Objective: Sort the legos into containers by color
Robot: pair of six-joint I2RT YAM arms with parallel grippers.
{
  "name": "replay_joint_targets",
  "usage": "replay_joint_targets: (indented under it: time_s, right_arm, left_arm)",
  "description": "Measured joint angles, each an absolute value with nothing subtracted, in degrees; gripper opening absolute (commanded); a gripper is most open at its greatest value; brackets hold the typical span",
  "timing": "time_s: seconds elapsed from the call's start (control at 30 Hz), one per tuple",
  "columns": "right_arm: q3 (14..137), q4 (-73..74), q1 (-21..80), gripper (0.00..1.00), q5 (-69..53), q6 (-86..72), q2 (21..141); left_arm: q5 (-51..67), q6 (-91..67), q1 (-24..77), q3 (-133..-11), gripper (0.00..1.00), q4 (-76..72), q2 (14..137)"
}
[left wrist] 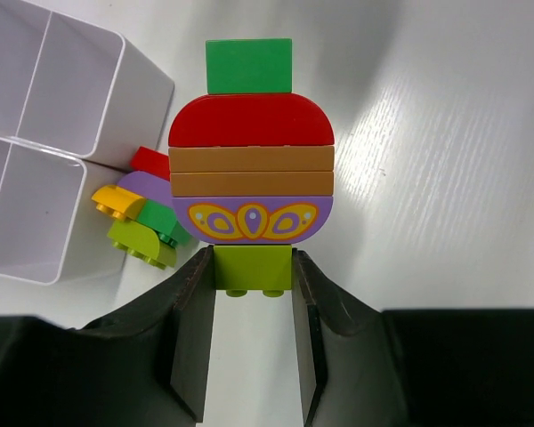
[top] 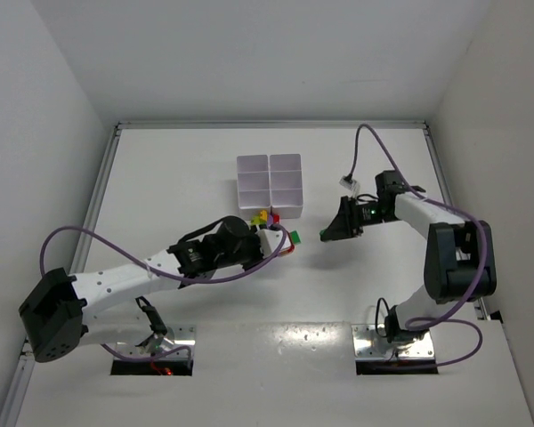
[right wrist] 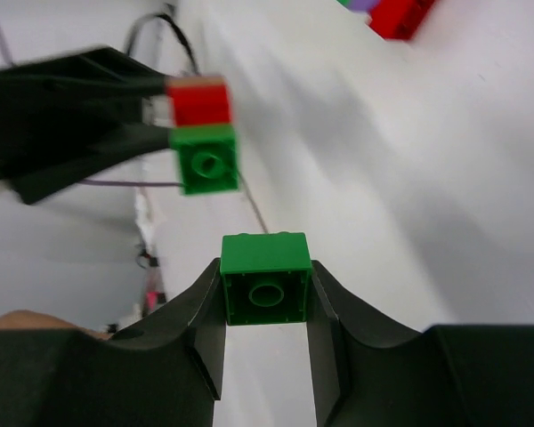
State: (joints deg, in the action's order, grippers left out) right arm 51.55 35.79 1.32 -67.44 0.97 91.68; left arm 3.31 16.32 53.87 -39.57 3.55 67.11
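Observation:
I will next move the single green brick in my right gripper outward, then across over the tray's far section (top: 286,164) on that gripper's own side, as it looks empty.
My left gripper (left wrist: 253,269) is shut on the lime bottom brick of a stack of legos (left wrist: 252,169). Above the lime brick come a purple patterned brick, two tan ones, a red one and a green one at the far end. In the top view this stack (top: 289,238) hangs just in front of the white tray of containers (top: 270,185). My right gripper (right wrist: 265,294) is shut on a single green brick (right wrist: 265,265), held off the table a short way right of the stack's green end (right wrist: 206,160). In the top view the right gripper (top: 325,234) faces the left gripper (top: 276,238).
A small heap of loose legos (left wrist: 142,227), red, yellow, purple, green and lime, lies against the middle of the tray's near side (left wrist: 138,98). The same heap (top: 265,216) shows in the top view. The tray's compartments look empty. White walls enclose the table.

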Motion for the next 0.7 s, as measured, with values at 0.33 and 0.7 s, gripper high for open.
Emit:
replay_joint_targets:
  time_s: [0.33,0.7]
  right_arm:
    - [51.11,40.88,2.42,0.00,-52.60,7.90,96.51]
    - [73.95,32.47,3.92,0.00,-38.17,-2.87,99.74]
  left_arm:
    - [2.35,16.25,53.87,-39.57,0.00,3.55,66.19]
    - [1.08,15.97,53.19,-39.57,0.00,3.55,66.19]
